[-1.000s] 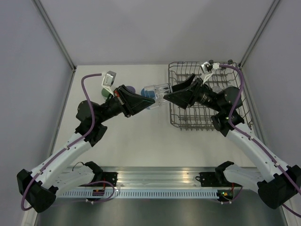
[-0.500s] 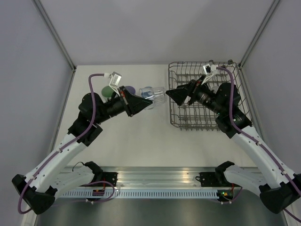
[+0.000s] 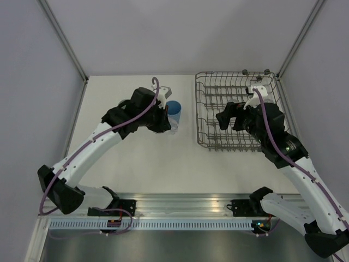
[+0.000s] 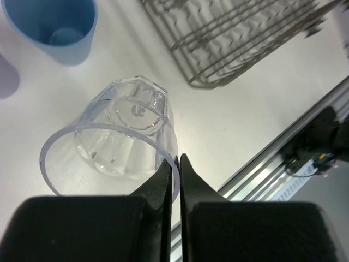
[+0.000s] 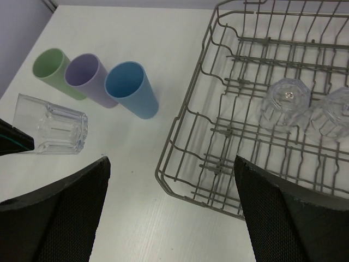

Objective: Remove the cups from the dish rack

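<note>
Bare table in front of the blue cup (image 3: 173, 109) lies below my left gripper, so the gripper will next turn the tilted clear cup upright, lower it and release it.
My left gripper (image 3: 166, 126) is shut on the rim of a clear cup (image 4: 125, 136), which it holds tilted low over the table in front of the blue cup (image 3: 173, 109). In the right wrist view the mint green cup (image 5: 52, 68), lavender cup (image 5: 87, 79) and blue cup (image 5: 131, 87) stand in a row, with the held clear cup (image 5: 52, 131) in front of them. My right gripper (image 3: 229, 121) is open and empty above the left part of the dish rack (image 3: 197, 109). Two clear cups (image 5: 286, 101) (image 5: 332, 112) sit upside down in the rack (image 5: 218, 93).
The rack takes up the table's back right. The aluminium rail (image 3: 180, 210) with the arm bases runs along the near edge. Grey walls close in the table at the back and both sides.
The right gripper let go of the clear cup and drew back over the rack. The left gripper kept the cup, turned its wrist and brought it down beside the blue cup.
</note>
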Available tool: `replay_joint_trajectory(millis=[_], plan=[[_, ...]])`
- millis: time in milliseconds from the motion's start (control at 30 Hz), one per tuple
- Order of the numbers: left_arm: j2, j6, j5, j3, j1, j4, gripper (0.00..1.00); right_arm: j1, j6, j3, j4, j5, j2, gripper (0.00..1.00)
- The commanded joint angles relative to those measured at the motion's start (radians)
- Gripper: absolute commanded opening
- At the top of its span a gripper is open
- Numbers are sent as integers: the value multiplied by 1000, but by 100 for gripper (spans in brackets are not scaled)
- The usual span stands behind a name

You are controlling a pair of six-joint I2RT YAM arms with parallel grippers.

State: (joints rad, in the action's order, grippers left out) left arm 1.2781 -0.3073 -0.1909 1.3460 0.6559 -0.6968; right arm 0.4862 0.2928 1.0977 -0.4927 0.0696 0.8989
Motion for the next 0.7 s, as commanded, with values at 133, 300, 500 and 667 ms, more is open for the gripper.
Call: replay_joint_trajectory(millis=[133, 300, 500, 667], plan=[[209, 142, 156, 171, 47, -260, 2, -1, -66, 80, -159, 81, -41, 98], [343, 192, 134, 222, 76, -300, 2, 0, -86, 88, -210, 110, -55, 98], [536, 226, 127, 309, 108, -362, 2, -1, -89, 70, -219, 107, -75, 98], [621, 226, 127, 364, 119, -371, 2, -1, -96, 60, -224, 87, -84, 98]])
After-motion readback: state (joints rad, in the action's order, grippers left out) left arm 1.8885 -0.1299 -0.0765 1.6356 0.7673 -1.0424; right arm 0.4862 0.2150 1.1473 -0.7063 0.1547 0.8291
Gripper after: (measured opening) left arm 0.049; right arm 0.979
